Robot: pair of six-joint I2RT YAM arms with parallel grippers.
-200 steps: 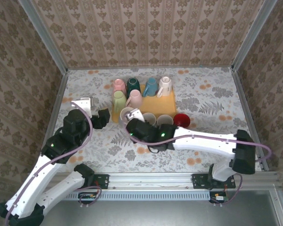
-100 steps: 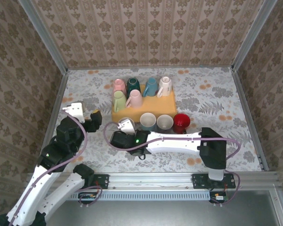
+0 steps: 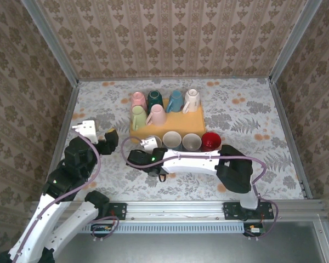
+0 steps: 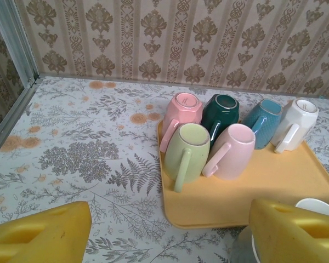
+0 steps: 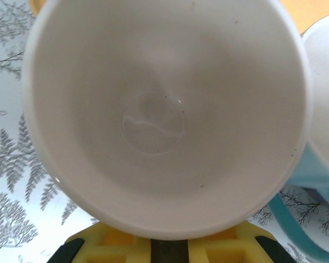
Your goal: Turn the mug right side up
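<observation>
The grey mug's opening is up, so my right gripper will next lower and release it beside the teal mug, on the tabletop [image 3: 156,142] [image 5: 153,123] below.
The mug [image 5: 164,109], grey outside and white inside, stands mouth up; the right wrist view looks straight down into it. My right gripper [image 3: 152,149] is shut on its near side, and the mug's rim hides the fingertips. It sits at the left end of a row of upright mugs in front of the yellow tray [image 3: 194,118], and its grey wall [image 4: 240,251] shows in the left wrist view. To its left my left gripper [image 3: 107,139] hangs open over bare table, holding nothing.
Several mugs stand upside down on the tray [image 4: 274,181], a green one [image 4: 189,150] nearest. Upright teal [image 3: 171,140], white [image 3: 191,142] and red [image 3: 211,141] mugs line the tray's front. The teal mug [image 5: 318,164] almost touches the held one. Walls enclose the table.
My right arm folded, its elbow swinging left, and the wrist shifted left and turned with the mug. The left gripper drew back to the left, away from the mug.
</observation>
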